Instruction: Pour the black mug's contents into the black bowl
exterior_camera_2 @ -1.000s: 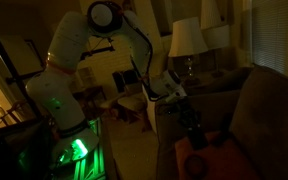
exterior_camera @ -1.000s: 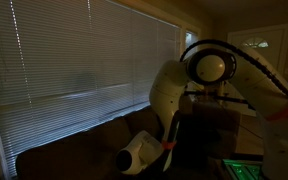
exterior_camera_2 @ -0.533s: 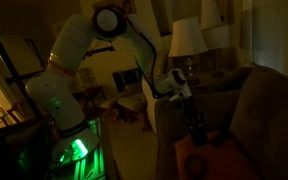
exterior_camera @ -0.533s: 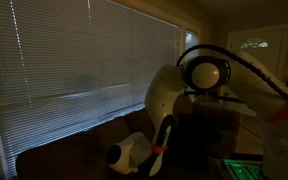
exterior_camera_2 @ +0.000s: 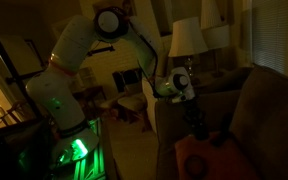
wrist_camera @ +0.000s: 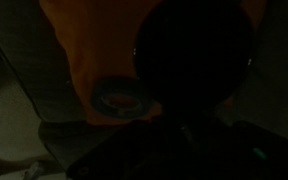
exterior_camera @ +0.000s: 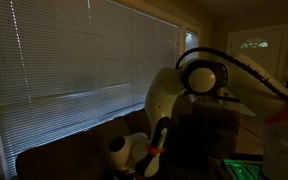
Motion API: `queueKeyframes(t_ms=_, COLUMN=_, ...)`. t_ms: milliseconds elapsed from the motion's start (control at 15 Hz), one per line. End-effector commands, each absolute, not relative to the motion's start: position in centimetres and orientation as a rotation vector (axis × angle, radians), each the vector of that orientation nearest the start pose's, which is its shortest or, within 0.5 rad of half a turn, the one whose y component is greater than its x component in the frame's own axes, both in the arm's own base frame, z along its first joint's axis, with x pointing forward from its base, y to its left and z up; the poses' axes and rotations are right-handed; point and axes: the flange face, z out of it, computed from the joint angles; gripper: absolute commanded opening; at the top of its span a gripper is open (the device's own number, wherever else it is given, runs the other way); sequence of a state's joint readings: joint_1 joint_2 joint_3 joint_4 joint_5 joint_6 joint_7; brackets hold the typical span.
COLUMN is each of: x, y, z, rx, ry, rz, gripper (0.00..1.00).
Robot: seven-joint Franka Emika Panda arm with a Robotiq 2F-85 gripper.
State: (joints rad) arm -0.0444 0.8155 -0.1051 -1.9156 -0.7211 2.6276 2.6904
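Observation:
I will lower my gripper from just above the orange surface and set the round black mug onto it for release.
The scene is very dark. In the wrist view a large round black shape point(wrist_camera: 194, 60) fills the upper middle, over an orange surface point(wrist_camera: 89, 40); I cannot tell if it is the mug or the bowl. A small round object with a pale rim point(wrist_camera: 122, 97) lies on the orange surface to its left. My gripper's jaws are lost in darkness in the wrist view. In an exterior view the gripper point(exterior_camera_2: 196, 127) hangs just above the orange surface point(exterior_camera_2: 199, 158). Its fingers are too dark to read.
A dark sofa point(exterior_camera_2: 264, 110) rises beside the orange surface and also shows under the window point(exterior_camera: 54, 155). Closed blinds point(exterior_camera: 74, 55) cover the window. A table lamp point(exterior_camera_2: 187, 38) and chairs point(exterior_camera_2: 132, 100) stand behind. The robot base point(exterior_camera_2: 69, 120) glows green.
The wrist has swung further out over the orange surface, and the arm's forearm has dropped lower. The dark gripper stays close above the surface.

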Motion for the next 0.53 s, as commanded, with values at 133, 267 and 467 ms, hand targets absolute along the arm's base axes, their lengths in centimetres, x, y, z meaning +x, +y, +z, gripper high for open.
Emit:
queueKeyframes(t_ms=133, x=56.9, y=-8.6, z=4.3, rx=-1.462, ry=2.909, rz=-0.483, gripper=0.05)
queueKeyframes(t_ms=267, x=56.1, y=-9.5, z=4.2, rx=-1.446, ry=2.864, rz=-0.474, gripper=0.05)
queueKeyframes(t_ms=467, x=55.3, y=-10.4, z=4.5, rx=-1.424, ry=2.786, rz=-0.494, gripper=0.05)
